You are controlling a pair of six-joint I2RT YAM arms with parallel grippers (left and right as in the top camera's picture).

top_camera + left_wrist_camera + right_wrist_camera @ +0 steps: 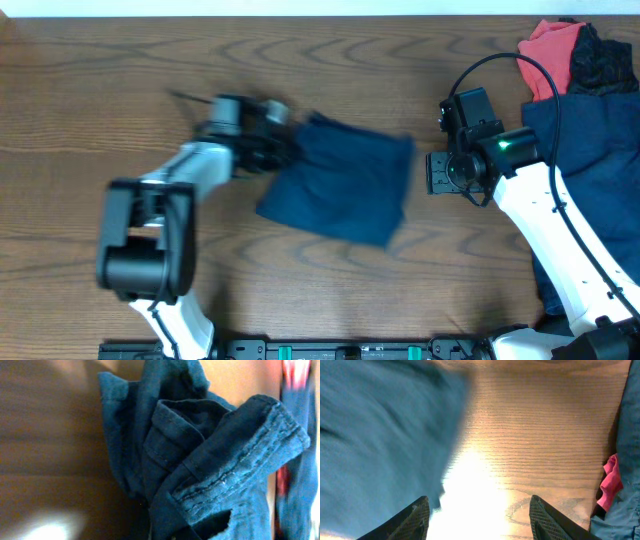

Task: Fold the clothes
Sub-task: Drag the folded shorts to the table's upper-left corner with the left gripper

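Observation:
The robot's left gripper will next take the navy garment [345, 185] to the left in the overhead view and let go of it there, because the wood that way is clear and bare.
A dark navy garment [345, 185] lies partly folded on the wooden table, mid-table. My left gripper [280, 148] is at its left edge, shut on bunched fabric. The left wrist view is filled by that crumpled navy cloth [200, 460], with a stitched hem showing, and the fingers are hidden under it. My right gripper [437, 172] is open and empty just right of the garment. In the right wrist view its fingers [477, 505] are spread over bare wood, with the navy cloth [380, 425] on the left.
A pile of clothes sits at the right edge: navy pieces [590, 140], a coral-red piece [550, 50] and a black piece [600, 60]. Another red piece, lower in the pile, shows in the right wrist view. A black cable loops over the pile.

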